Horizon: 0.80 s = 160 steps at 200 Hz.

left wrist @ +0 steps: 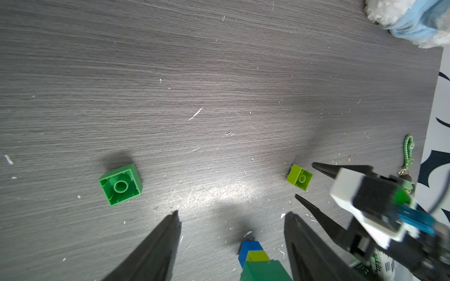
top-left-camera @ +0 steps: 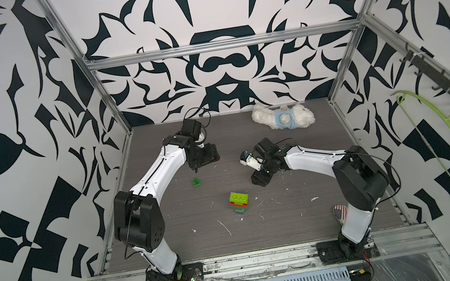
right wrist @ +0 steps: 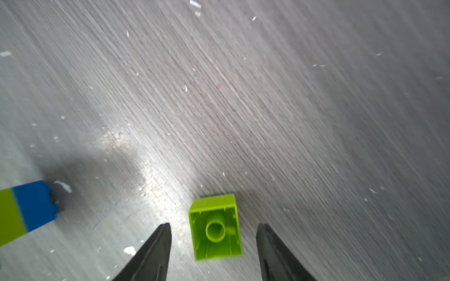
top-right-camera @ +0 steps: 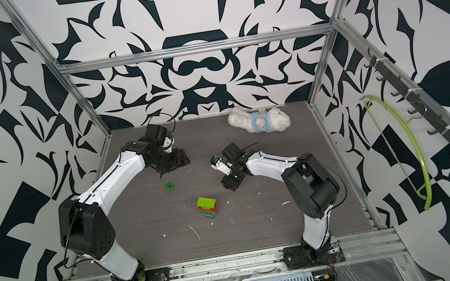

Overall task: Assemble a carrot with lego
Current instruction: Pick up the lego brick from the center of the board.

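The lime brick lies below with gaps at both sides, so I will move my right gripper down next until its open fingers are around the sides of the lime brick point(right wrist: 215, 228), and close it.
The carrot point(top-left-camera: 239, 202) stands free near the table's middle: a lime oblong on top, then red, dark green and a blue tip on the table. My left gripper point(top-left-camera: 195, 168) hangs open and empty behind it; the left wrist view shows the carrot point(left wrist: 255, 258) low between its fingers. A loose dark green lego brick point(top-left-camera: 196, 182) lies upside down to the carrot's left. My right gripper point(right wrist: 214, 225) is open around an upside-down lime brick point(right wrist: 215, 228), with gaps on both sides. In both top views this brick is hidden under the right gripper point(top-left-camera: 260, 179).
A white plush toy point(top-left-camera: 284, 118) in a blue vest lies at the back of the table. A flag-patterned object point(top-left-camera: 340, 211) sits by the right arm's base. A green hanger point(top-left-camera: 441, 139) hangs on the right wall. White scraps dot the table point(top-left-camera: 291, 228).
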Available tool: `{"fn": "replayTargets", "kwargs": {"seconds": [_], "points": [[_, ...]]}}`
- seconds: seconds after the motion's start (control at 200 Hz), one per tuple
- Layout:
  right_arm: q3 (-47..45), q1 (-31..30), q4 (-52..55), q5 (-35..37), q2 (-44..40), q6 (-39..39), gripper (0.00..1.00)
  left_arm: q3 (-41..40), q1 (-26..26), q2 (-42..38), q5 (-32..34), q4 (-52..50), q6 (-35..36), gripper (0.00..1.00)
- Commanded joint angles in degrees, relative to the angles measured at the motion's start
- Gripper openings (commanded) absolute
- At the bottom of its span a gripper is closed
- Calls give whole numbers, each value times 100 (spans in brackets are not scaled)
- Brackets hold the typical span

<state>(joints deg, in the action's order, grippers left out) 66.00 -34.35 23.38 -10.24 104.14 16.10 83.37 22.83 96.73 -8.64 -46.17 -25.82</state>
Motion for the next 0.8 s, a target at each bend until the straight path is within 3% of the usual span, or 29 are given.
{"fn": "replayTargets", "kwargs": {"seconds": [0.0, 0.29, 0.565, 0.69, 0.795], "points": [[263, -45, 227, 179, 13, 243, 59, -16, -34, -183, -36, -15, 125, 75], [326, -55, 350, 146, 101, 355, 37, -62, -33, -189, -12, -30, 142, 74], [209, -94, 551, 239, -526, 251, 27, -337, -33, -531, -130, -292, 280, 74], [48, -124, 924, 233, -1550, 10, 26, -933, -102, -1208, -775, -247, 341, 74], [23, -375, 1304, 13, -2304, -134, 24, -1675, -130, -1756, -2014, 260, 248, 72]]}}
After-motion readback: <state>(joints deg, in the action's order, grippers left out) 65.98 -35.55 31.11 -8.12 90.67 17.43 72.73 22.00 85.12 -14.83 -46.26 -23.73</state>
